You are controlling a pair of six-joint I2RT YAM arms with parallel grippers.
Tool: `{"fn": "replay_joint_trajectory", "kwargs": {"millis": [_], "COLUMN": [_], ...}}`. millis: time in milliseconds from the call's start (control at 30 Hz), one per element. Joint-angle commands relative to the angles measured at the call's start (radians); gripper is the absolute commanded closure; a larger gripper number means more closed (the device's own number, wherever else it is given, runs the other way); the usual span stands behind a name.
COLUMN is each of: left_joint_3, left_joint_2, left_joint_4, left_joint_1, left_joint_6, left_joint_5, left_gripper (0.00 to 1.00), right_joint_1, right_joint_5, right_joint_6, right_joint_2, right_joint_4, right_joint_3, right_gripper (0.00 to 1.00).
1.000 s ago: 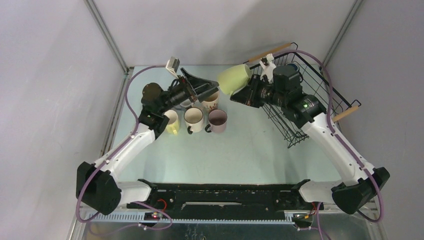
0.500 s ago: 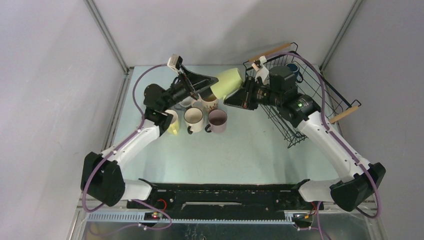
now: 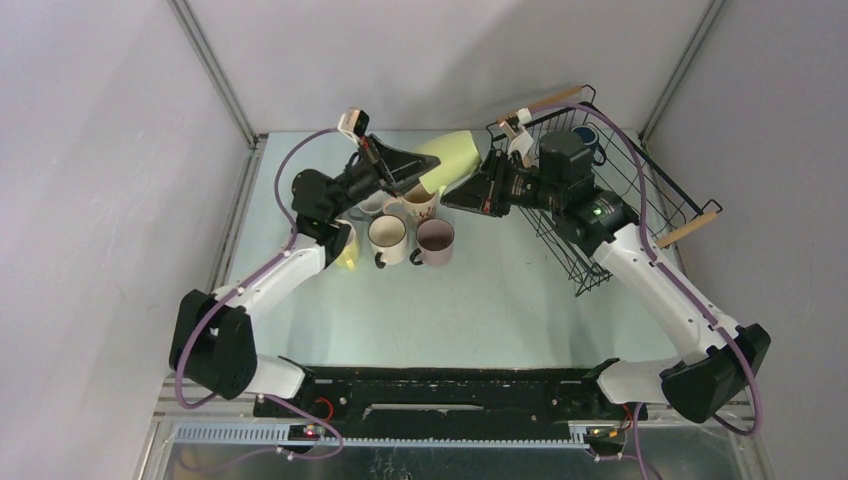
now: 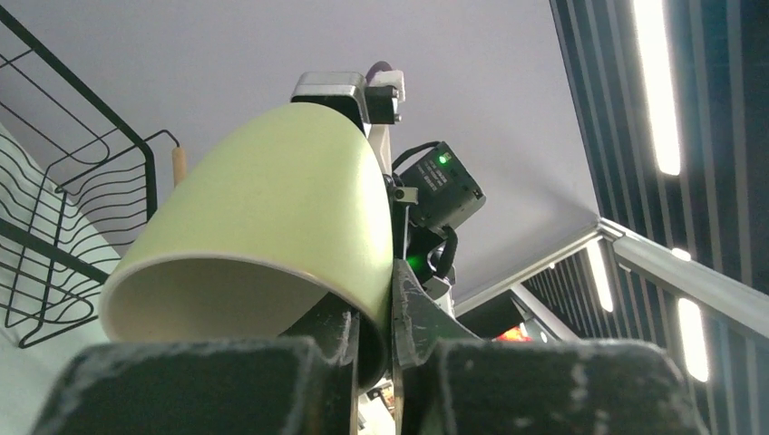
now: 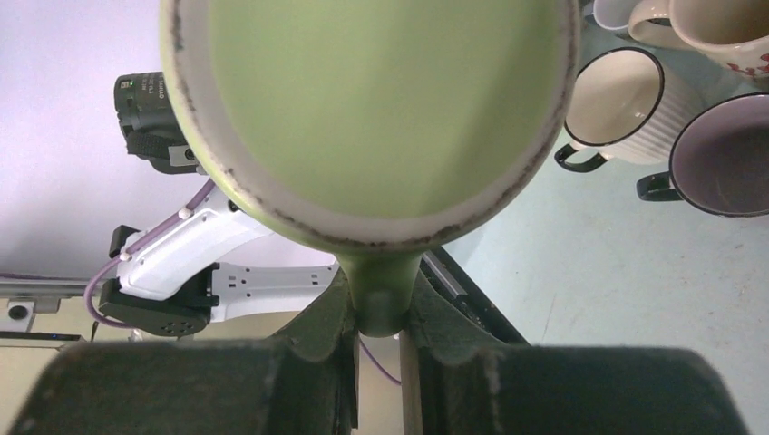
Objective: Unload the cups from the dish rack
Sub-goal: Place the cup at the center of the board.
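Observation:
I need to pull my left gripper back next, turn it until its fingers point down, lower it and release, since bare tabletop [image 3: 322,292] beside the yellowish cup lies below and back from it.
A pale yellow-green cup [image 3: 447,158] hangs in the air above the back of the table, gripped from both sides. My right gripper [image 3: 478,182] is shut on its handle [image 5: 381,292], and the cup's base [image 5: 381,100] fills the right wrist view. My left gripper [image 4: 374,313] is shut on the cup's rim, one finger inside the mouth and one outside the wall [image 4: 263,208]. The black wire dish rack [image 3: 592,268] stands tilted at the back right behind the right arm, with a dark blue cup [image 3: 591,141] showing inside it.
Several unloaded cups stand on the table under the left gripper: a cream one [image 3: 387,238], a mauve one [image 3: 436,240], a floral one [image 3: 421,206] and a yellowish one [image 3: 346,247]. The rack's wooden handles [image 3: 691,226] stick out on the right.
The right arm carried the yellow-green cup leftward to the left gripper. The left gripper, open a second ago, has closed on the cup's rim.

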Motion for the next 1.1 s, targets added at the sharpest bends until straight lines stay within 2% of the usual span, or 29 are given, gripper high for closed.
{"fn": "replay_joint_trajectory", "kwargs": {"millis": [0, 67, 100, 133, 167, 233, 267, 467, 600, 800, 1067], "left_joint_3": [-0.003, -0.005, -0.006, -0.006, -0.004, 0.001, 0.005, 0.026, 0.032, 0.053, 0.129], "left_joint_2": [-0.01, -0.014, -0.017, -0.021, -0.022, -0.028, -0.031, -0.053, -0.096, -0.197, -0.35], "left_joint_4": [0.095, 0.096, 0.095, 0.096, 0.095, 0.081, 0.067, -0.024, -0.173, -0.521, -1.122], "left_joint_1": [-0.002, -0.002, -0.002, -0.001, -0.001, -0.001, -0.002, 0.001, 0.009, 0.019, 0.018], "left_joint_6": [-0.014, -0.008, -0.004, -0.001, 0.002, 0.012, 0.021, 0.09, 0.194, 0.425, 0.795], "left_joint_5": [0.013, 0.012, 0.011, 0.01, 0.01, 0.014, 0.017, 0.029, 0.027, -0.011, -0.176], "left_gripper": [1.0, 1.0, 1.0, 1.0, 1.0, 1.0, 1.0, 1.0, 1.0, 1.0, 1.0], "right_joint_1": [0.024, 0.029, 0.033, 0.036, 0.038, 0.043, 0.044, 0.053, 0.053, 0.054, 0.053], "right_joint_5": [-0.014, -0.006, -0.003, 0.002, 0.008, 0.03, 0.042, 0.123, 0.189, 0.298, 0.368], "right_joint_6": [-0.011, -0.011, -0.011, -0.01, -0.012, -0.019, -0.024, -0.059, -0.09, -0.156, -0.197], "right_joint_2": [-0.025, -0.026, -0.026, -0.027, -0.03, -0.035, -0.04, -0.086, -0.134, -0.197, -0.205], "right_joint_4": [0.075, 0.077, 0.078, 0.08, 0.081, 0.07, 0.059, -0.001, -0.046, -0.139, -0.179], "right_joint_3": [-0.011, -0.016, -0.019, -0.022, -0.026, -0.029, -0.029, -0.035, -0.05, -0.059, -0.064], "right_gripper": [1.0, 0.98, 0.89, 0.74, 0.49, 0.1, 0.02, 0.0, 0.0, 0.0, 0.0]}}
